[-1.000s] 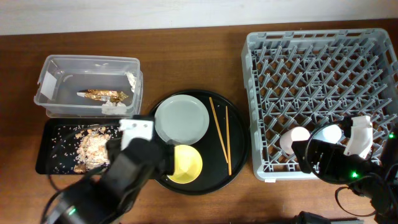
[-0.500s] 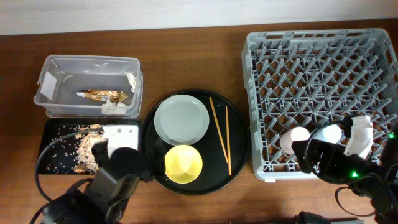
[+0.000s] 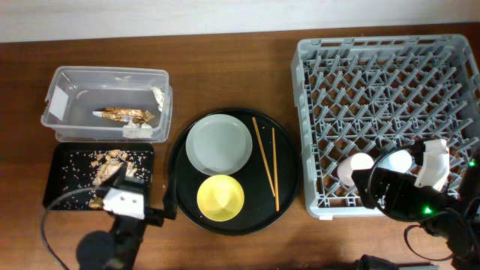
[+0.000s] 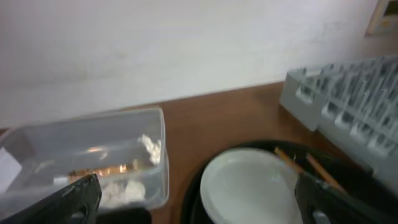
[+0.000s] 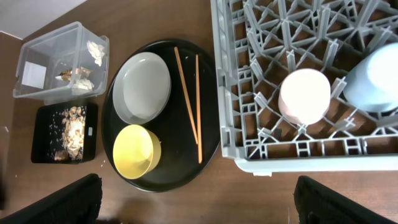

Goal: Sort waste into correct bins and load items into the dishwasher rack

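Observation:
My right gripper moves to the left in the overhead view and down onto the yellow bowl's chopstick-side rim (image 3: 242, 195) (image 5: 153, 149) next, where bare tray leaves finger room.
The clear tub (image 3: 105, 73) holds the gold foil wrapper (image 3: 120, 115) and white paper bits (image 3: 139, 129). The shallow black tray (image 3: 60, 187) holds the food scraps (image 3: 105, 166). The grey-green plate (image 3: 219, 142), yellow bowl (image 3: 220, 196) and chopsticks (image 3: 264, 161) lie on the round black tray (image 3: 289, 150). The pink cup (image 3: 355, 168) and blue cup (image 3: 400, 160) sit in the dishwasher rack (image 3: 298, 82). My left gripper (image 3: 124, 196) is open and empty at the black tray's front edge. My right gripper (image 3: 397, 184) is open and empty above the rack's front right.
The left wrist view shows the tub (image 4: 93, 155), plate (image 4: 255, 186) and rack corner (image 4: 311, 93) between open fingers (image 4: 199, 205). The right wrist view shows the rack (image 5: 292, 160), both cups, the round tray (image 5: 211, 143) and open fingers (image 5: 199, 202) from high up.
My left arm has pulled back from over the round tray's left edge toward the front left. The right arm has not moved.

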You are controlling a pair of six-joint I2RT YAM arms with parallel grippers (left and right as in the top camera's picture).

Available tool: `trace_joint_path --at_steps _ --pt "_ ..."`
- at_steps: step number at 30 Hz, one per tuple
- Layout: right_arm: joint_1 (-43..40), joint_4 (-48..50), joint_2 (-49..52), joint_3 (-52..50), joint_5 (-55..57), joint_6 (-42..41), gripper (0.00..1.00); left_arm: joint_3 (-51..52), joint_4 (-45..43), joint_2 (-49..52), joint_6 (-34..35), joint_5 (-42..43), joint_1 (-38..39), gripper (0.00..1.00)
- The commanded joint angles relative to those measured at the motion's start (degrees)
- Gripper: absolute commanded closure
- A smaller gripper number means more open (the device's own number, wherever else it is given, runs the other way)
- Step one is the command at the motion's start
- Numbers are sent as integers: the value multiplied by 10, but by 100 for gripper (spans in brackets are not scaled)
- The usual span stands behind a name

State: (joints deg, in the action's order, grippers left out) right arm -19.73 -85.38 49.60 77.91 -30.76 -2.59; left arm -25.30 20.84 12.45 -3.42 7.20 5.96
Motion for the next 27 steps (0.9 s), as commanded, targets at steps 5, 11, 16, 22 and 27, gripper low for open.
trace_joint_path --at_steps 5,11,16,22,27 --pt "-2 1 0 1 -1 3 1 209 -107 -122 -27 36 -28 1" --pt "-2 1 0 1 -1 3 1 248 -174 -122 -27 33 -44 1" --pt "-2 1 0 1 -1 3 1 248 -174 -122 -27 33 -59 1" --pt "-2 1 0 1 -1 3 1 248 -174 -122 -27 33 -59 1" --pt "-2 34 0 1 -12 -15 1 248 -174 -122 -27 33 -59 1"
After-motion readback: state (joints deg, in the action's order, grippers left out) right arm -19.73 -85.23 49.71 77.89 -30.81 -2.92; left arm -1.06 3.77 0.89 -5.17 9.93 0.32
